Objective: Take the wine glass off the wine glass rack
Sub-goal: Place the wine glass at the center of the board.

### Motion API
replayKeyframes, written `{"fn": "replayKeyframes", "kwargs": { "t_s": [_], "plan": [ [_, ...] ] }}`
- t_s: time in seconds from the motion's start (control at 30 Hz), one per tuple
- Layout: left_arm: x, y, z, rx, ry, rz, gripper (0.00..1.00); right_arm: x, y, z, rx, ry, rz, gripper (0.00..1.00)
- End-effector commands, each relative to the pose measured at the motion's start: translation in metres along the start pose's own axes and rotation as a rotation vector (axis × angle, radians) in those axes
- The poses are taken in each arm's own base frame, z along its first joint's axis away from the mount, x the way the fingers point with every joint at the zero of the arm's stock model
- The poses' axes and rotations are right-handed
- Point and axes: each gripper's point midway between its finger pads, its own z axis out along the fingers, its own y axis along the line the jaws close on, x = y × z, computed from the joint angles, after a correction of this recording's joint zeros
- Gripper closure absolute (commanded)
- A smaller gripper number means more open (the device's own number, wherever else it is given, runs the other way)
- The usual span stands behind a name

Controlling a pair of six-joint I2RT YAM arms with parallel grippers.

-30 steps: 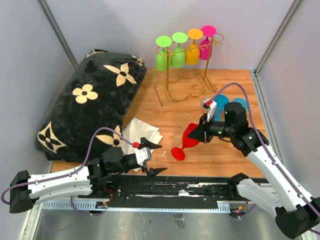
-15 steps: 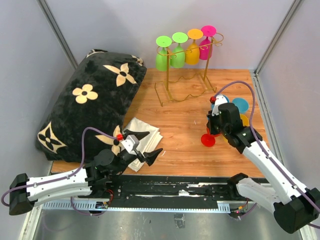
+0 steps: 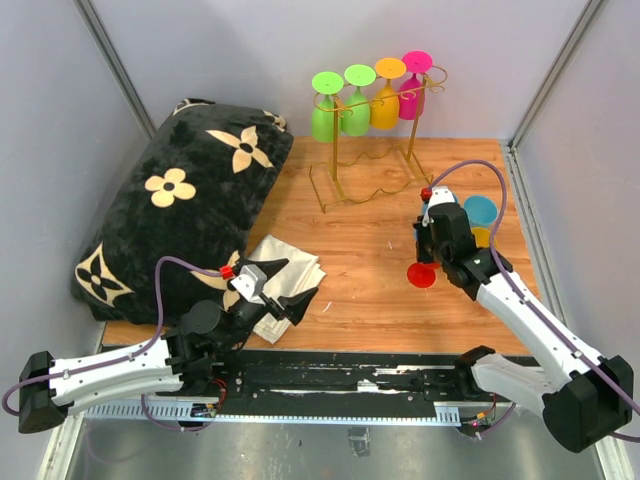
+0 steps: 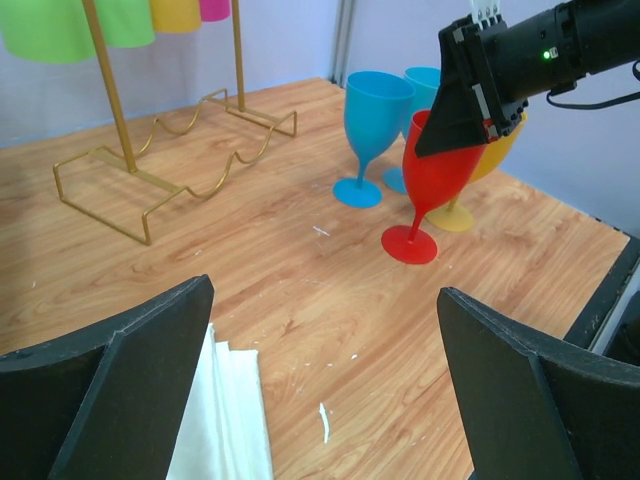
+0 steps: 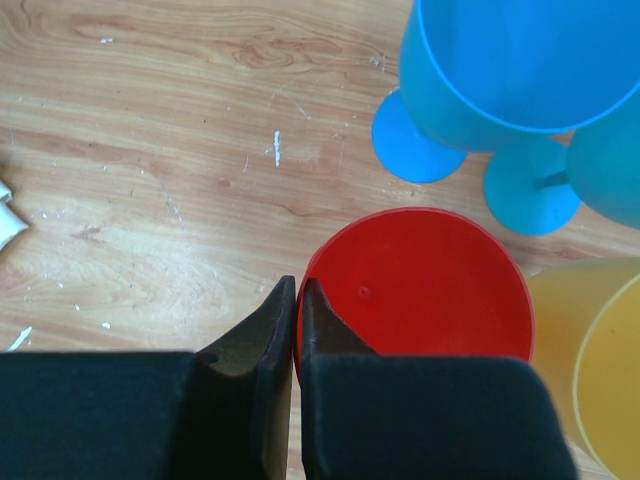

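Note:
Next, my right gripper eases slightly outward toward the blue glasses, then opens off the red wine glass's rim. The red wine glass's foot rests on the wood.
The gold wire wine glass rack stands at the back of the table, with green, orange and pink glasses hanging upside down from its top rail. A red wine glass stands off the rack, its foot on the wood beside blue and yellow glasses. My right gripper is shut on the rim of the red wine glass, one finger inside the bowl and one outside. Over the front left of the table, my left gripper is open and holds nothing.
Two blue glasses and a yellow one stand close to the right of the red glass. A folded white cloth lies under my left gripper. A large black flowered pillow fills the left side.
My right arm carried the red glass from tilted over the front middle back and right, turning it upright beside the blue and yellow glasses. My left gripper swung left over the cloth, still open.

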Motion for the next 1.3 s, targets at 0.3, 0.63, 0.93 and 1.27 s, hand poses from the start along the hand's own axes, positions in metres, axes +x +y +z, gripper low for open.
{"fn": "replayKeyframes", "kwargs": {
  "t_s": [0.3, 0.63, 0.93, 1.27],
  "plan": [
    [0.005, -0.002, 0.001, 0.005, 0.034, 0.015, 0.00, 0.004, -0.014, 0.016, 0.124, -0.021, 0.089, 0.96],
    [0.005, -0.004, 0.003, 0.016, 0.040, 0.036, 0.00, 0.010, -0.017, 0.021, 0.145, 0.013, 0.090, 0.94],
    [0.005, -0.003, 0.004, 0.016, 0.041, 0.044, 0.00, 0.006, -0.021, 0.018, 0.166, 0.002, 0.100, 0.89],
    [0.003, -0.006, 0.005, 0.022, 0.039, 0.041, 0.00, 0.006, -0.027, 0.017, 0.191, -0.042, 0.112, 0.82]
  ]
}}
